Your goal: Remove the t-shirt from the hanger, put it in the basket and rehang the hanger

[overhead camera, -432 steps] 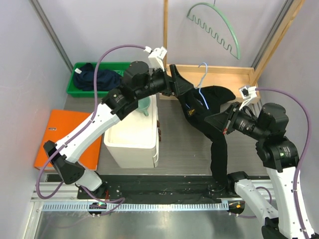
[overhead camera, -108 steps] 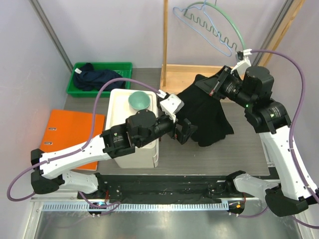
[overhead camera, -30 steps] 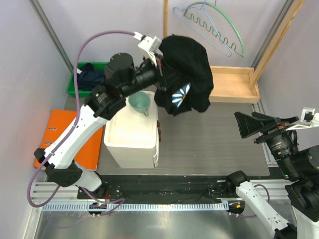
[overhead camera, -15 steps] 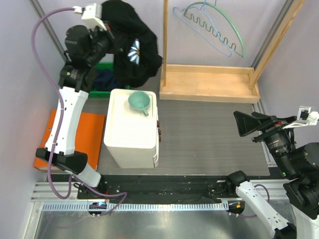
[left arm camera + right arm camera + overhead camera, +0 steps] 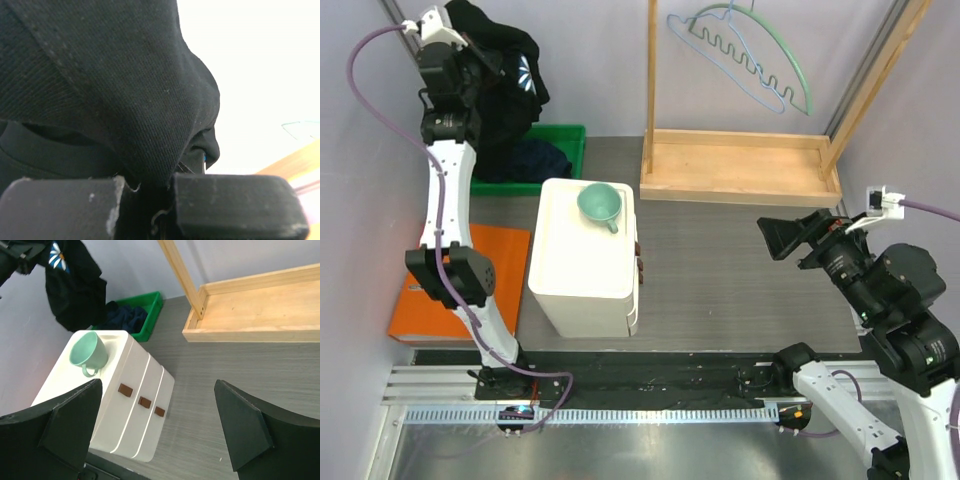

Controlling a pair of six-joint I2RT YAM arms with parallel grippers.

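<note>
My left gripper holds the black t-shirt and should move down toward the green bin below and let the t-shirt go into it, because the thin blue hanger already hangs bare.
The black t-shirt with a white daisy print hangs bunched from my left gripper, raised high at the back left above the green bin. In the left wrist view, black cloth fills the frame and is pinched where the left gripper is shut on it. The thin blue hanger hangs bare on the wooden rack, beside a green hanger. My right gripper stands open at the right with nothing in it. From the right wrist, the right gripper is wide open, and the t-shirt shows at the far left.
A white drawer box carries a teal mug. The green bin holds dark blue clothes. A wooden tray forms the rack's base at the back. An orange folder lies at the left.
My left arm has swung farther left and back with the t-shirt, from beside the rack post to over the green bin. The right arm has shifted slightly to the left, its gripper now open.
</note>
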